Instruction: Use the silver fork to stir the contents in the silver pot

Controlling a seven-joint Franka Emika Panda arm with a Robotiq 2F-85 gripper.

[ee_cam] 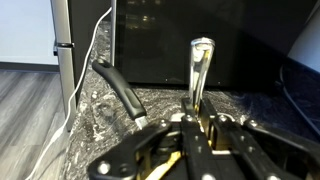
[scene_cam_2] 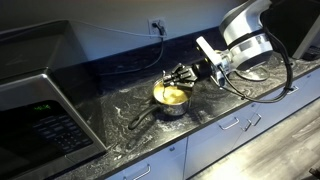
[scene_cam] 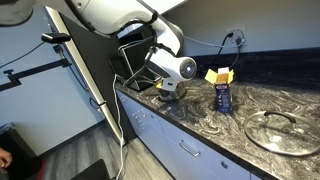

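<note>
I will next lift my gripper off the silver pot [scene_cam_2: 171, 97], swing it toward the yellow box and lower it to release the fork, because the counter below the fork on that side is bare.
My gripper [ee_cam: 196, 125] is shut on the silver fork [ee_cam: 199, 68], whose handle stands up between the fingers in the wrist view. The gripper [scene_cam_2: 183, 76] hangs right over the silver pot [scene_cam_2: 171, 97] on the dark marbled counter; the pot holds yellow contents and has a long black handle [scene_cam_2: 143, 116] pointing away. In an exterior view the gripper [scene_cam: 168, 86] covers most of the pot [scene_cam: 168, 93]. The black handle also shows in the wrist view [ee_cam: 120, 88]. The fork's tines are hidden below the fingers.
A glass lid [scene_cam: 282, 130] lies on the counter. An open blue box with yellow inner flaps stands near the wall. A microwave [scene_cam_2: 35, 110] sits at the counter's end. A cable [scene_cam_2: 160, 32] runs from a wall socket.
</note>
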